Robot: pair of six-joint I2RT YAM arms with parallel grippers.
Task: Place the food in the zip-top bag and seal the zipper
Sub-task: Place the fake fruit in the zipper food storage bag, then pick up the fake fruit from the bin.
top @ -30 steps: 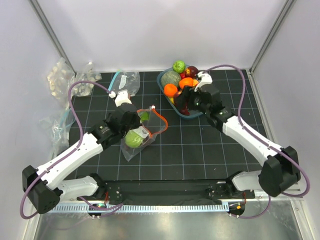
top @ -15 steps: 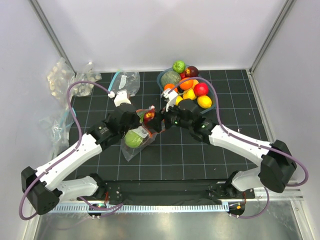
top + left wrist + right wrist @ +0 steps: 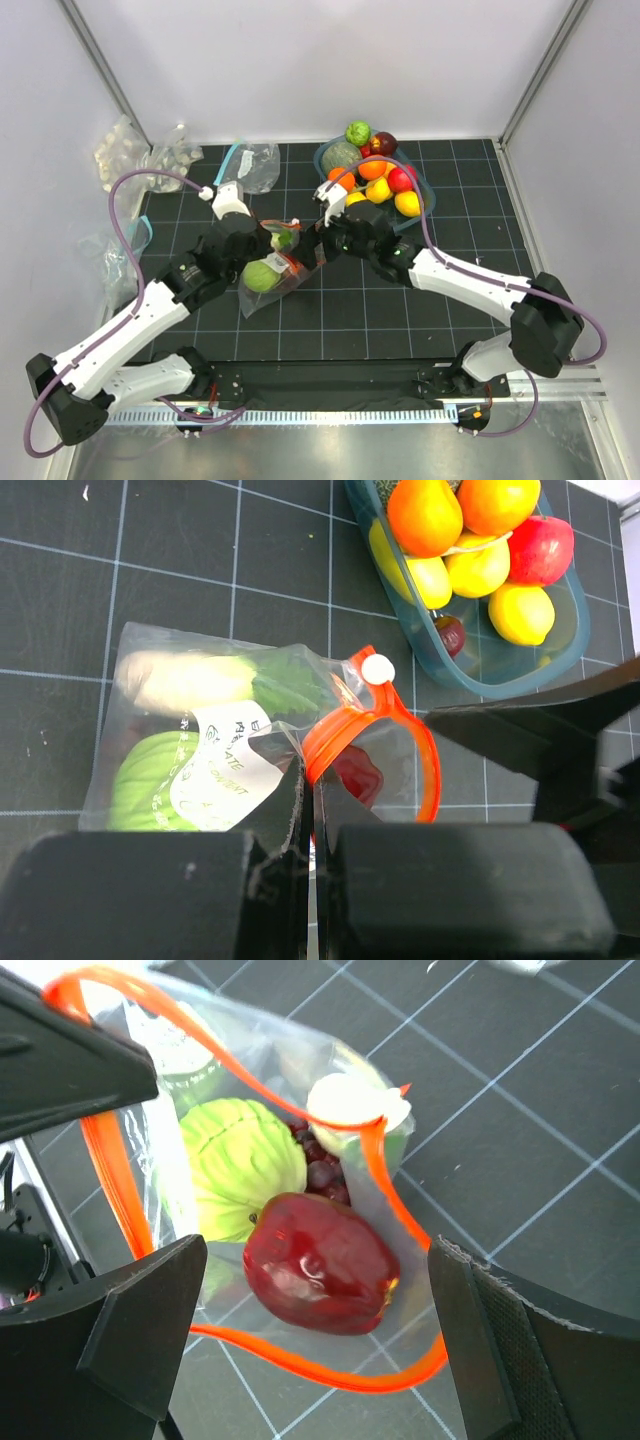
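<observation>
The small dark red fruit sits uncovered in the basket. Next, my right gripper swings outward over the basket's near rim and lowers around the fruit.
The clear zip-top bag (image 3: 262, 280) lies left of centre with its orange-red zipper (image 3: 428, 770) held open in a loop. My left gripper (image 3: 312, 780) is shut on the near side of the zipper strip. Inside the bag are a green cabbage (image 3: 240, 1160), purple grapes (image 3: 320, 1168), a white oblong vegetable (image 3: 352, 1100) and a dark red apple (image 3: 318, 1275). My right gripper (image 3: 318, 1248) hangs over the bag mouth with its jaws wide open. The apple lies free between them, within the zipper loop (image 3: 310, 1355).
A teal basket (image 3: 420, 214) at the back holds oranges (image 3: 372, 168), lemons (image 3: 407, 203), a red apple (image 3: 402, 178) and green fruits (image 3: 357, 132). Clear bags with teal strips (image 3: 250, 160) and crumpled plastic (image 3: 135, 155) lie at the back left.
My right arm swung from the basket to the bag mouth with the red apple and let it go into the bag. My left arm shifted slightly left, still holding the zipper.
</observation>
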